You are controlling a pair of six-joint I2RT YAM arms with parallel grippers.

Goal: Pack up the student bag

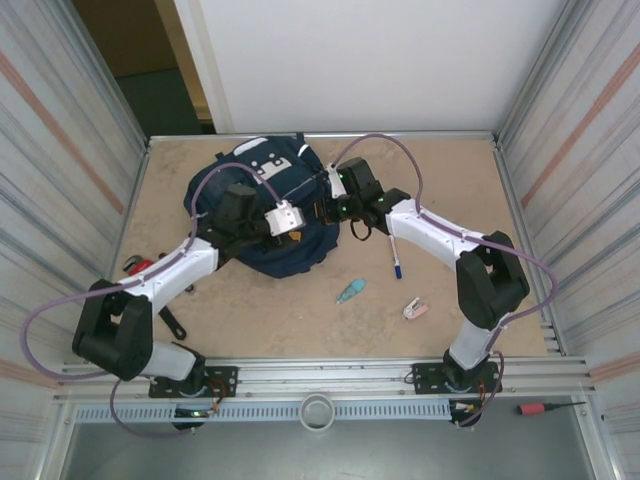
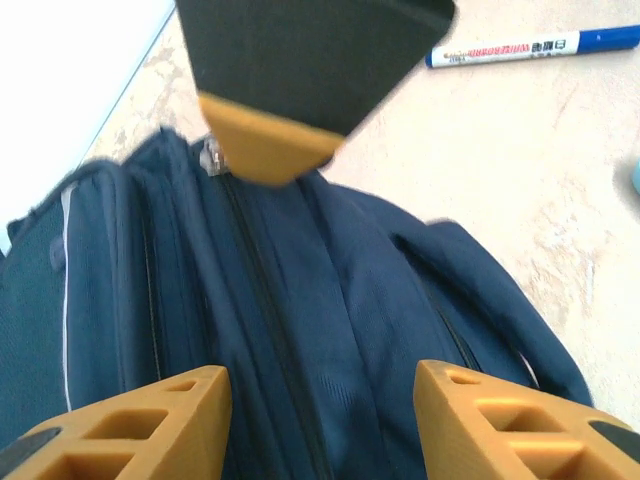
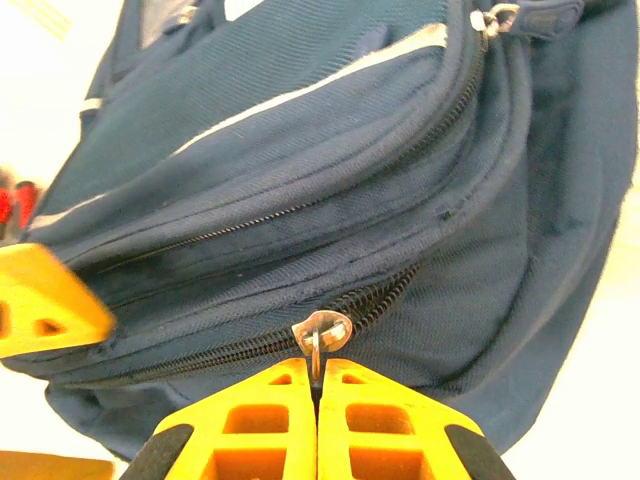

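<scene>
The zip teeth are still apart just outward of my right gripper, so it will pull the zipper pull outward along the unclosed zip teeth [image 3: 388, 294] and let it go.
The student bag [image 1: 262, 200], a large navy backpack with white patches, lies at the back left of the table. My right gripper [image 3: 318, 375] is shut on the metal zipper pull [image 3: 322, 330] of the bag's main zip, at the bag's right side [image 1: 330, 207]. My left gripper [image 2: 322, 400] hovers open just over the navy fabric, its two orange fingers [image 2: 150, 420] spread either side of a closed zip line with nothing between them. It sits on top of the bag [image 1: 303, 222], facing the right gripper, one finger of which [image 2: 270, 150] shows close ahead.
A blue marker [image 1: 396, 255] lies right of the bag, also in the left wrist view [image 2: 520, 45]. A teal item [image 1: 350, 291] and a pink-white item [image 1: 415, 309] rest nearer the front. A red object [image 1: 135, 265] lies at the left wall.
</scene>
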